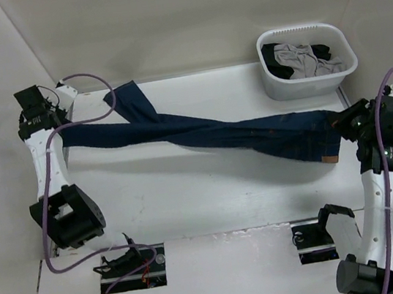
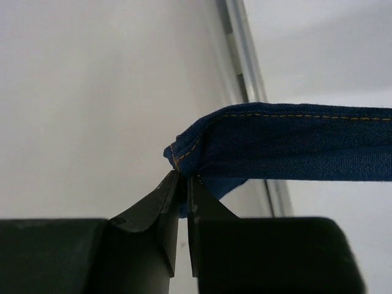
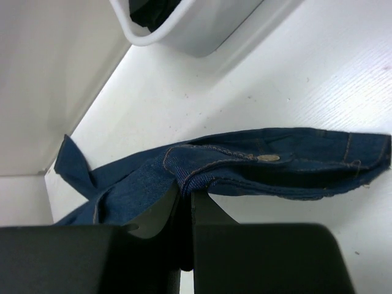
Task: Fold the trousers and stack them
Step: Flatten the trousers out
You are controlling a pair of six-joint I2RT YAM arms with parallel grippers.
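Note:
The right gripper draws back toward the tan patch (image 1: 326, 159) at the waistband's near corner next and releases the fold, since that patch lies back of the gripper.
The dark blue denim trousers (image 1: 209, 134) are stretched across the table from far left to right, twisted in the middle. My left gripper (image 1: 60, 126) is shut on the hem of one leg (image 2: 202, 147) at the far left. The other leg end (image 1: 130, 98) lies loose on the table near the back. My right gripper (image 1: 342, 124) is shut on the waistband (image 3: 208, 171) at the right, where a metal button (image 3: 267, 158) shows. The tan patch (image 1: 326, 159) shows at the waistband's near corner.
A white plastic basket (image 1: 307, 60) holding grey and black clothes stands at the back right; its rim also shows in the right wrist view (image 3: 184, 30). Walls close the table at the back, left and right. Two cut-outs with cables lie by the arm bases.

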